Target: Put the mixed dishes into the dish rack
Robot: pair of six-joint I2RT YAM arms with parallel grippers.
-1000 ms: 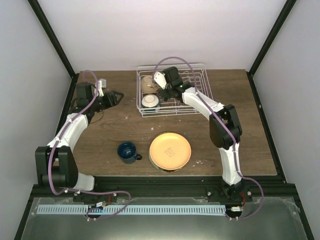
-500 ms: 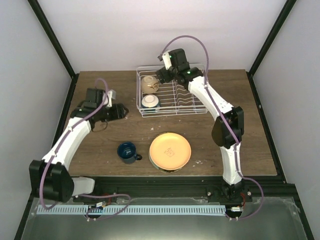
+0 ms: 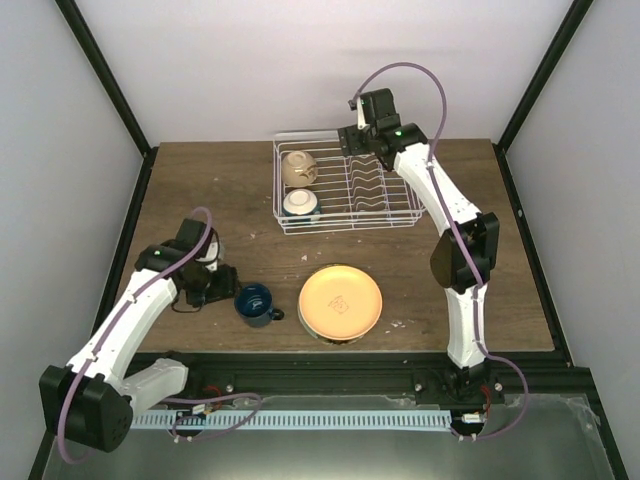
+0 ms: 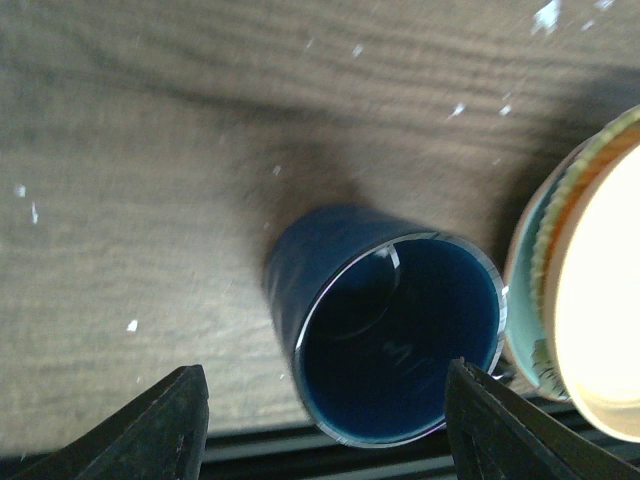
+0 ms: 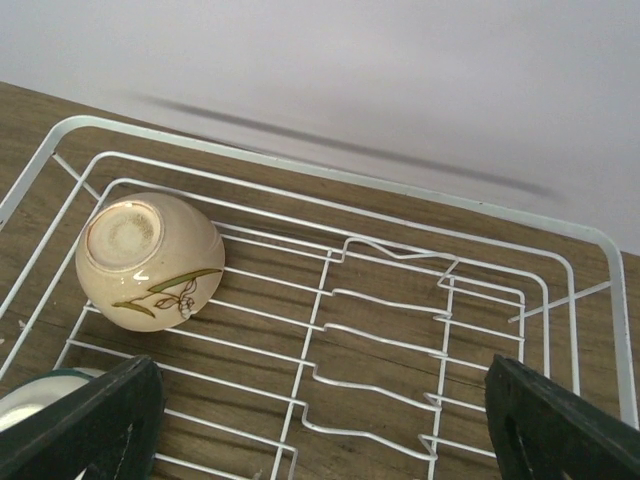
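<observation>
My left gripper lowers to its right in the top view next, one finger entering the mug's opening, as the mug's nearest rim lies below the gripper there.
The dark blue mug (image 3: 256, 303) stands upright on the table near the front, left of the orange-yellow plate (image 3: 340, 301). That plate lies on a pale-green-rimmed plate (image 4: 523, 300), of which only the edge shows. My left gripper (image 3: 222, 285) is open right beside the mug (image 4: 390, 335), with its fingers (image 4: 180, 420) on either side of the rim and apart from it. The white wire dish rack (image 3: 400, 185) holds a cream bowl (image 3: 298, 168) and a white bowl with blue outside (image 3: 300, 204) at its left end. My right gripper (image 3: 352, 142) hangs open and empty above the rack's back.
The rack's plate-slot prongs (image 5: 440, 330) fill its middle and right. The wooden table (image 3: 200, 190) is closed in by white walls and black corner posts (image 3: 105, 80). A black rail (image 3: 330, 360) runs along the near edge, just in front of the mug and plates.
My left arm has swung from the table's far left down to the mug. My right gripper has risen out of the rack beside the bowls and moved to the back right.
</observation>
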